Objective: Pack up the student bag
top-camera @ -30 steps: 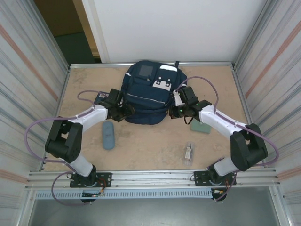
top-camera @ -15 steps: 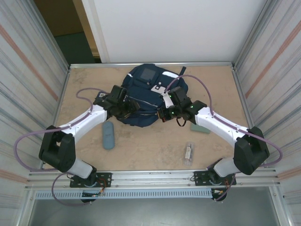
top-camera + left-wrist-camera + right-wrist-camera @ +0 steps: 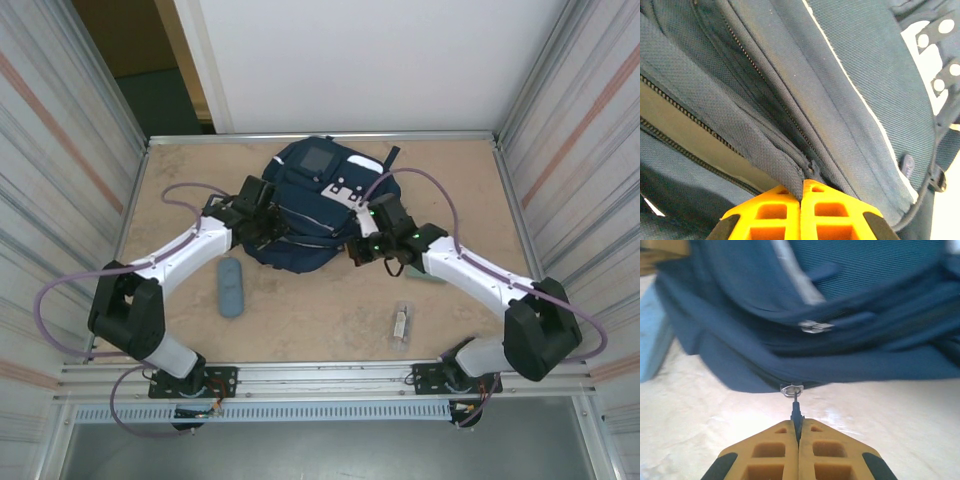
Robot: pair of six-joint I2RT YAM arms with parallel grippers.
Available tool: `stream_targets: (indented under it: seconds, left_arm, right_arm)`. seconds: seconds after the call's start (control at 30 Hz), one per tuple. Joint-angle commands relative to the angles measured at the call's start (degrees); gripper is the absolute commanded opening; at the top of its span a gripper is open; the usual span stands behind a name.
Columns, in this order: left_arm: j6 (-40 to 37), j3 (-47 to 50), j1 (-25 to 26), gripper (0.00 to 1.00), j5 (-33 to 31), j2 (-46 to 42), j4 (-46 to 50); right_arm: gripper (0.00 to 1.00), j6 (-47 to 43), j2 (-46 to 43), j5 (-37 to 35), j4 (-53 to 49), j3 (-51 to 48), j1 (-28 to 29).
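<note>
The pull (image 3: 796, 412) goes outward next with my right gripper to the bag's side by the white patches before I release it, since the slider sits short.
The student bag (image 3: 310, 195), navy with white patches and a grey square panel, lies bunched at the back middle of the table. My left gripper (image 3: 272, 226) sits at the bag's left side and is shut (image 3: 802, 184) on a fold of the bag's fabric (image 3: 785, 170) beside a zipper line. At the bag's front right edge, my right gripper (image 3: 358, 250) is shut (image 3: 797, 422) on a dark zipper pull (image 3: 796, 412). The pull hangs from a small metal slider (image 3: 792, 388) on the bag's lower seam, just above the tabletop.
A blue-grey pencil case (image 3: 230, 287) lies front left of the bag. A small clear packet (image 3: 401, 322) lies front right. A green flat item (image 3: 432, 273) is partly under my right arm. Ribbed metal walls (image 3: 60, 150) close in both sides.
My left gripper has closed on the bag's fabric. The bag has been shifted slightly toward the front. My right gripper has shifted slightly toward the front with the zipper pull.
</note>
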State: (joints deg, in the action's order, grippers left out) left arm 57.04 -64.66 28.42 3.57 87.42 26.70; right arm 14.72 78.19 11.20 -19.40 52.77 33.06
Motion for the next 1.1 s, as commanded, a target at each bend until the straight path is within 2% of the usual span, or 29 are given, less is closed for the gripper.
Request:
stream_targets:
  seconds: [0.0,0.2,0.3,0.43,0.47,0.6,0.7,0.87,0.93,1.07]
  left_arm:
    - [-2.7,-3.3,-2.0,0.00,0.4,-4.0,1.3]
    - [-3.4,-4.3,-2.0,0.00,6.1,-5.6,-2.3]
    - [-3.0,-5.9,-0.8,0.00,10.3,-5.5,-5.3]
    - [-5.1,-8.6,3.6,0.00,6.5,-5.1,-6.5]
    - [-5.1,-8.7,4.3,0.00,5.8,-5.1,-7.4]
    - [-3.8,-9.2,5.2,0.00,5.3,-4.0,-9.9]
    - [-3.9,-10.5,5.4,0.00,5.7,-3.3,-10.0]
    - [-6.6,-11.4,6.0,0.00,3.1,-2.8,-10.2]
    - [-6.3,-10.8,6.1,0.00,2.6,-2.0,-10.6]
    - [-5.1,-7.3,6.9,0.00,4.8,0.7,-17.5]
  right_arm:
    - [0.00,-0.3,-2.1,-3.8,1.0,-3.3,-8.2]
    - [0.00,4.6,4.1,-2.6,8.6,-3.7,-18.5]
    - [0.00,7.4,10.6,2.3,10.1,-0.3,-22.6]
    - [0.00,8.8,17.3,6.5,7.7,5.6,-25.4]
    - [0.03,8.8,17.8,6.4,6.8,6.4,-25.6]
    - [0.13,8.9,16.9,6.0,5.4,7.1,-26.0]
    - [0.14,8.8,16.0,5.0,4.2,6.8,-26.9]
    - [0.27,9.2,14.3,6.8,2.9,5.9,-28.3]
    - [0.32,10.5,12.0,5.3,-1.6,6.4,-27.9]
    - [0.41,14.4,6.2,4.6,-11.7,6.9,-27.3]
